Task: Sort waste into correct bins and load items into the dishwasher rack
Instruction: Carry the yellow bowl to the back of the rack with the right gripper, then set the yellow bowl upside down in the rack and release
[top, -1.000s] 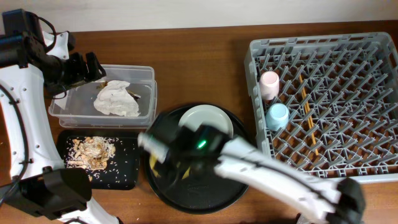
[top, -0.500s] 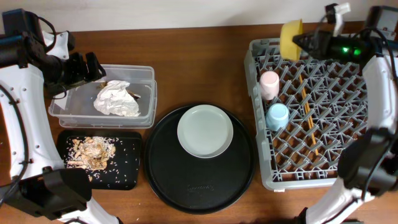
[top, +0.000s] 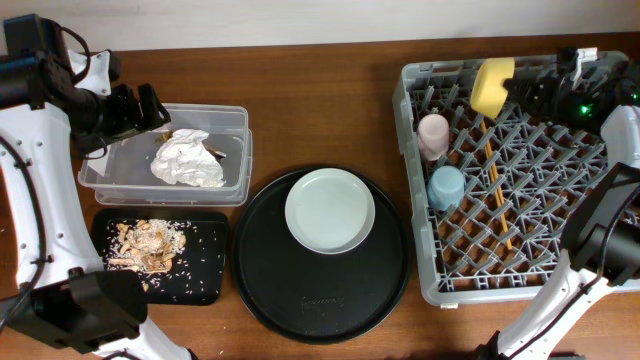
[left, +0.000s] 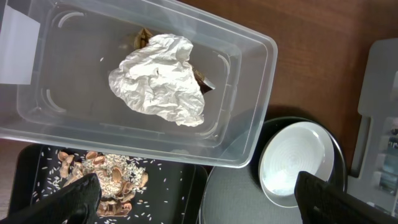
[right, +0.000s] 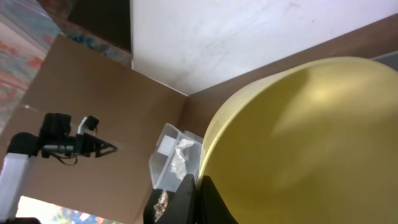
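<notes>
My right gripper shifts slightly toward the pink cup's side next. Then it lowers the yellow bowl onto the rack's far wires, since that spot is empty.
My right gripper is shut on the rim of the yellow bowl and holds it on edge over the far left part of the grey dishwasher rack; the bowl fills the right wrist view. The pink cup, blue cup and wooden chopsticks are in the rack. The pale grey plate lies on the round black tray. My left gripper is open above the clear tub, which holds silvery foil and a brown wrapper. Food scraps lie in the shallow black tray.
The tub, the black tray and the round tray stand close together at the left and middle of the brown table. The rack takes up the right side. A bare strip of table lies between tub and rack.
My right arm carried the yellow bowl from the round tray to the rack's far edge, then shifted it slightly right and towards me. The left arm has not moved.
</notes>
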